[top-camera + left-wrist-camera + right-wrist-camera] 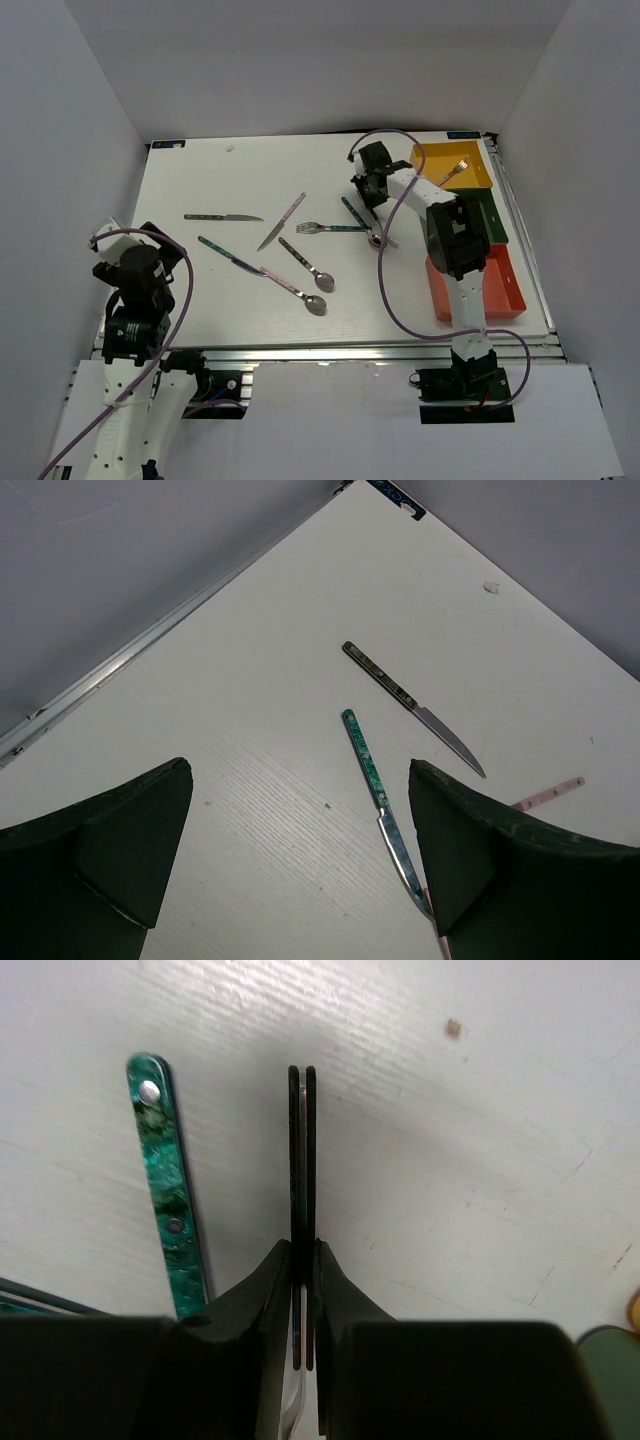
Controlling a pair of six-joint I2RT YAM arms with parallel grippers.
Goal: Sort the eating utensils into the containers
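My right gripper lifts the utensil next and goes to the right in the top view, over the yellow container, which has free room beside its fork.
My right gripper (303, 1251) is shut on the thin dark handle of a utensil (302, 1140), seen edge-on just over the white table. A teal-handled spoon (166, 1185) lies just left of it. From above, this gripper (372, 186) is at the back, left of the yellow container (481, 181), which holds a fork (457, 171). The dark green container (495, 222) and the red-orange container (505, 288) are partly hidden by the right arm. My left gripper (300, 780) is open and empty above the table's left side, near a teal-handled knife (368, 765).
Other utensils lie across the middle of the table: a dark-handled knife (222, 217), a pink-handled knife (282, 221), a teal fork (330, 228), a dark-handled spoon (305, 263) and a pink-handled spoon (292, 286). White walls enclose the table on three sides.
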